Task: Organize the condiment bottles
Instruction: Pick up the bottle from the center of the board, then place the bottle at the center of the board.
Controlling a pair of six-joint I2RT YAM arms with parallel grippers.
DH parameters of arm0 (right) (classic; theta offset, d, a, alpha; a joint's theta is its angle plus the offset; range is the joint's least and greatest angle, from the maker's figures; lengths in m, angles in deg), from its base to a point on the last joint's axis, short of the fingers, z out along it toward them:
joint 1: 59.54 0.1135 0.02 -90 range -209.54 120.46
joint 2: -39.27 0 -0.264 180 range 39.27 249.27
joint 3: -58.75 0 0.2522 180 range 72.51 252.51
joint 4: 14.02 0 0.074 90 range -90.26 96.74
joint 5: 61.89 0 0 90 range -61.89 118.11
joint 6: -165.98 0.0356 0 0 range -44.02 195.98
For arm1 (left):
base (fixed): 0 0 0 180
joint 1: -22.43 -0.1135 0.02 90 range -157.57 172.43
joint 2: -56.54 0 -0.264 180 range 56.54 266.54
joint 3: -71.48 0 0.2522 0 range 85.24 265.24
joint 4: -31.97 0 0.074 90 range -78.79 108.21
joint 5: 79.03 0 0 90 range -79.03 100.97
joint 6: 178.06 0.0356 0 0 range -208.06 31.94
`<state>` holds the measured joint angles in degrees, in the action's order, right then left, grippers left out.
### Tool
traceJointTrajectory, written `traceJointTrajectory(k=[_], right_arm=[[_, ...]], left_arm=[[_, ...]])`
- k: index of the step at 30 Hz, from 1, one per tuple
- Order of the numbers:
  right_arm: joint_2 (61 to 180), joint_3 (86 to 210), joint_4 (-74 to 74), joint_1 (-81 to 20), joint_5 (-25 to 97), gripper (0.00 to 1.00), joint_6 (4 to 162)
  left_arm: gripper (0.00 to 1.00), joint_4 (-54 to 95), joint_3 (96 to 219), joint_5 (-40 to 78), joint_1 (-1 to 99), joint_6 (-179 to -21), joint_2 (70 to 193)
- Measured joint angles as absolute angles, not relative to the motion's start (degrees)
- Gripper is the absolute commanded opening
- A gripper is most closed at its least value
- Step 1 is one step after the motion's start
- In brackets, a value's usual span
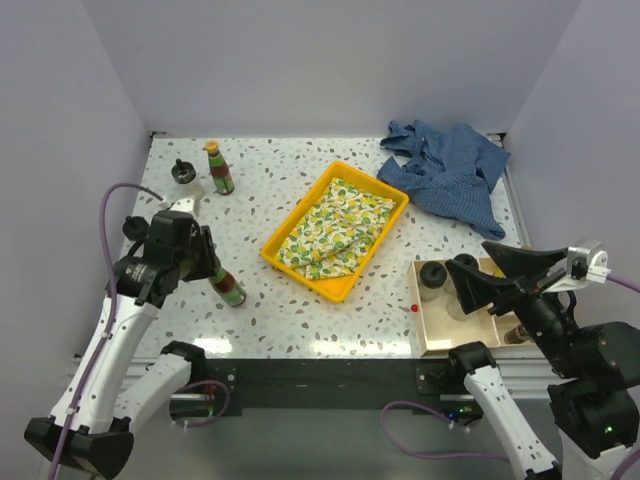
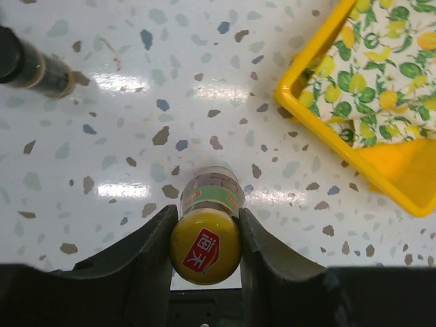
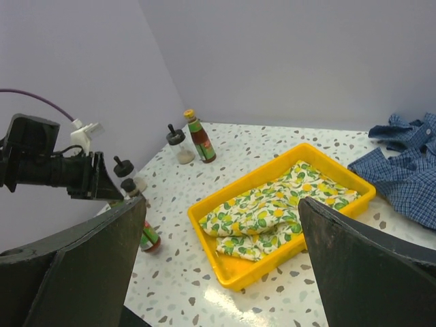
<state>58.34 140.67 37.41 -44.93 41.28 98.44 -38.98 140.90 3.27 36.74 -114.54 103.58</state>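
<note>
The robot's open right gripper is close by, so the left gripper should next swing past the yellow tray to let go of the bottle on the bare tabletop next to the wooden box.
My left gripper point(image 1: 208, 266) is shut on the yellow cap of a slim amber bottle point(image 1: 230, 289) with a red and green label. The bottle leans, its base at or near the table. In the left wrist view the cap point(image 2: 205, 246) sits pinched between both fingers point(image 2: 146, 252). A second yellow-capped bottle point(image 1: 218, 168) and a black-lidded jar point(image 1: 183, 172) stand at the back left. Another black-lidded jar point(image 2: 27, 65) is close by the held bottle. My right gripper point(image 1: 492, 270) is open and empty above a wooden box point(image 1: 432, 335) holding black-lidded jars point(image 1: 433, 275).
A yellow tray point(image 1: 300, 270) with a lemon-print cloth point(image 1: 338, 228) lies mid-table, to the right of the held bottle. A blue checked shirt point(image 1: 450, 165) is bunched at the back right. A small red knob sits on the left side of the wooden box.
</note>
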Motion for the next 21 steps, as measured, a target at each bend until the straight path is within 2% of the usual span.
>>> traceJointTrajectory(k=[6,13,21], right_arm=[[58.37,139.51,37.41,-44.93,41.21,0.99,98.42],[59.13,139.14,37.48,-44.93,40.91,0.99,98.37],[59.15,139.95,38.24,-44.93,39.18,0.99,97.76]], left_arm=[[0.00,-37.95,145.94,12.97,37.70,-107.13,107.30],[0.00,-33.54,157.09,17.10,41.11,-104.96,111.56],[0.00,-25.34,162.47,11.27,62.22,-105.53,124.26]])
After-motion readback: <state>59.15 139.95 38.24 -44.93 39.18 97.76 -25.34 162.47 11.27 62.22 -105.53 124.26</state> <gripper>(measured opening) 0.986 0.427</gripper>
